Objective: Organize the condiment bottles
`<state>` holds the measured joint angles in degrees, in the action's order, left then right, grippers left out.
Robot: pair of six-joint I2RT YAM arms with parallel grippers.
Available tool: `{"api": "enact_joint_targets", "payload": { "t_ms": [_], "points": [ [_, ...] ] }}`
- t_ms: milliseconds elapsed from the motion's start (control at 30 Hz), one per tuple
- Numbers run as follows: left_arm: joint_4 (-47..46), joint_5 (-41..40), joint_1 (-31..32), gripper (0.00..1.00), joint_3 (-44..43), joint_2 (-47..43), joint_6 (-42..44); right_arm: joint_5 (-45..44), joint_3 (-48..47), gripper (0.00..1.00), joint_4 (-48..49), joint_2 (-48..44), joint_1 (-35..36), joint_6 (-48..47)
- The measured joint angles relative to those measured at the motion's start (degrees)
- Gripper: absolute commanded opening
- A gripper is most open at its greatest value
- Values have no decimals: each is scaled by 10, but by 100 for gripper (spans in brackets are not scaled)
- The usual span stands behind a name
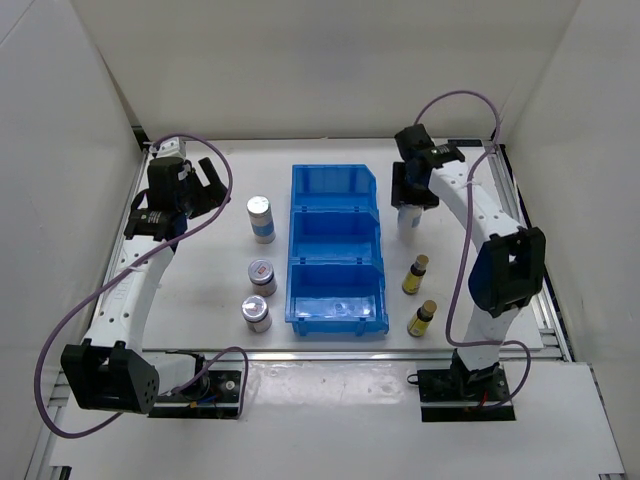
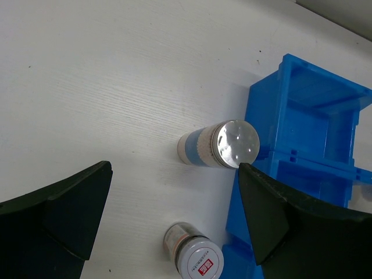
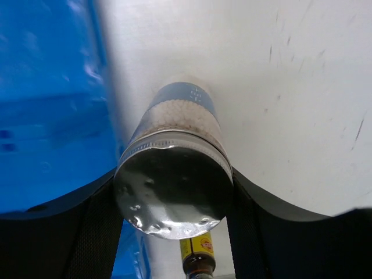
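My right gripper holds the silver-topped cylinder and should next carry it up, over the side of the bin and down into the bin's empty far compartment.
My right gripper (image 1: 410, 200) is shut on a silver-topped cylinder with a blue-white label (image 3: 173, 180), just right of the blue bin (image 1: 335, 215); its fingers (image 3: 96, 232) press both sides below the lid. The cylinder is lifted well clear of the table. The other silver-topped cylinder (image 1: 261, 218) stands left of the bin, and also shows in the left wrist view (image 2: 224, 144). My left gripper (image 1: 205, 185) is open and empty, above and left of it. Two short silver-lidded jars (image 1: 262, 275) (image 1: 257, 313) stand left of the bin. Two amber bottles (image 1: 416, 274) (image 1: 422, 318) stand right of it.
The bin's three compartments run front to back in mid-table; the nearest is empty. White walls enclose the table on three sides. The right arm's links (image 1: 505, 270) rise near the amber bottles.
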<state>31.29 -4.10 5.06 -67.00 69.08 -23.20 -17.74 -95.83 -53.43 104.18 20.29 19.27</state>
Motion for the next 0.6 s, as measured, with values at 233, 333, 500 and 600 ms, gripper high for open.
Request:
{"api": "enact_joint_targets", "payload": {
  "t_ms": [233,333,500,600],
  "points": [
    [0,0,0,100,0,0,0,-9,-214,32,-6,16,47,-18],
    [0,1,0,100,0,0,0,-4,-299,32,-3,47,64,-21],
    [0,1,0,100,0,1,0,5,-384,32,-5,136,89,-24],
    [0,1,0,100,0,1,0,17,-388,32,-9,185,99,-24]
  ]
}}
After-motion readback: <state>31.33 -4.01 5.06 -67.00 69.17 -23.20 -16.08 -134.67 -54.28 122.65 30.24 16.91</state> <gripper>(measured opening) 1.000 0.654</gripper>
